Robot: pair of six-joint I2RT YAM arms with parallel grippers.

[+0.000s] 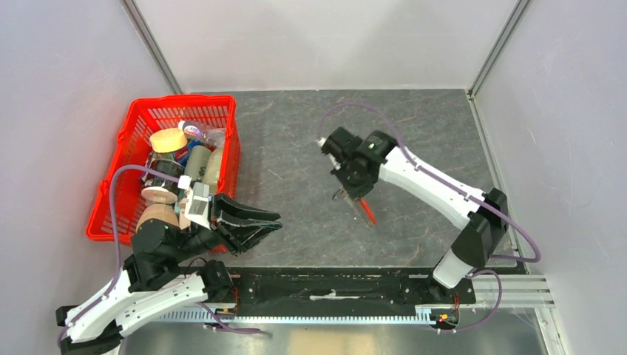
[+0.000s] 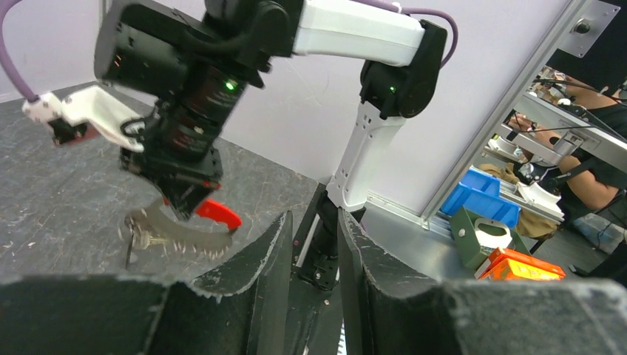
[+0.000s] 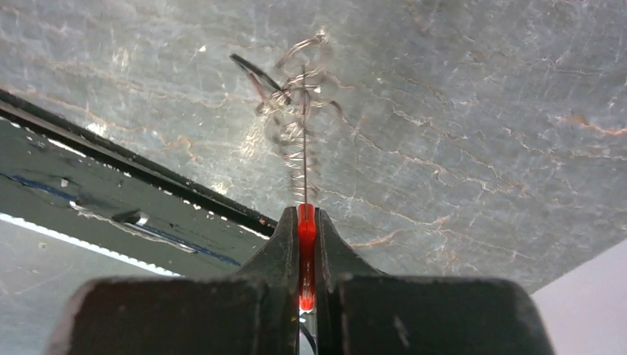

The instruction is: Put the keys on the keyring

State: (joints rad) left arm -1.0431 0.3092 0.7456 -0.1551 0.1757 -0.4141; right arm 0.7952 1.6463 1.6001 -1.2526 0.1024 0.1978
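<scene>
I will next move my right gripper down and back toward the black bar over the bare tabletop and let go of the keyring (image 1: 356, 203), because the key is already hanging from it.
My right gripper (image 1: 349, 191) is shut on the bright red strip (image 3: 306, 251) of the keyring (image 1: 356, 203) and holds it well above the dark table, mid-right. In the left wrist view the keyring (image 2: 185, 235) is a grey toothed bar under the right gripper (image 2: 181, 205), its red strip (image 2: 219, 212) behind it. A small silver key (image 2: 142, 240) hangs at the bar's left end. The right wrist view shows the keys' black fob (image 3: 248, 68) among the wire rings (image 3: 299, 111) at the far end. My left gripper (image 1: 275, 222) (image 2: 314, 222) is open and empty, well left of the keyring.
A red basket (image 1: 222, 111) with bottles and jars stands at the left, just behind my left arm. A black rail (image 1: 333, 285) runs along the near table edge. Walls close the table at the back and sides.
</scene>
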